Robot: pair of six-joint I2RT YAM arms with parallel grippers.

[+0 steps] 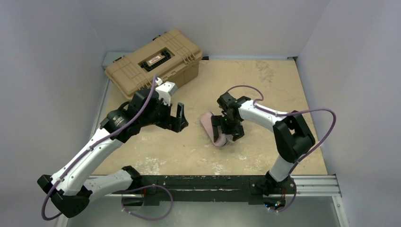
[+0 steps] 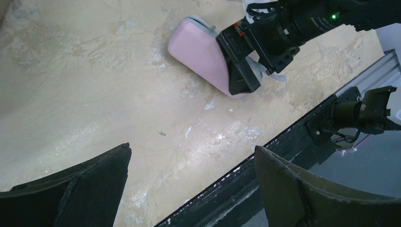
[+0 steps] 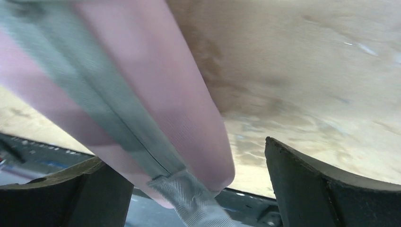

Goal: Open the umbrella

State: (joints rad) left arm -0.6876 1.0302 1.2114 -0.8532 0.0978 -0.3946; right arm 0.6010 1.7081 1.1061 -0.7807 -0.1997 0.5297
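Note:
The near end of the pink zippered case (image 1: 220,140) (image 3: 203,158) is already between the open fingers of my right gripper, so next my right gripper needs to close them around it.
The zip case is shut, a pale pink padded oblong with a grey zipper band and a grey strap (image 3: 189,198) at its end. It lies tilted on the tan table, mid-right. Its inside is hidden. My right gripper (image 1: 222,130) straddles its near end with the jaws open: the pink fabric (image 3: 179,94) lies against the left finger, with a gap to the right finger. My left gripper (image 1: 179,120) hangs open and empty over bare table to the left of the zip case (image 2: 196,49), a hand's width away.
A tan hard-shell toolbox (image 1: 153,61) stands shut at the back left, behind the left arm. A black mounting rail (image 1: 213,182) runs along the near table edge. Grey walls close in the table on the left, back and right.

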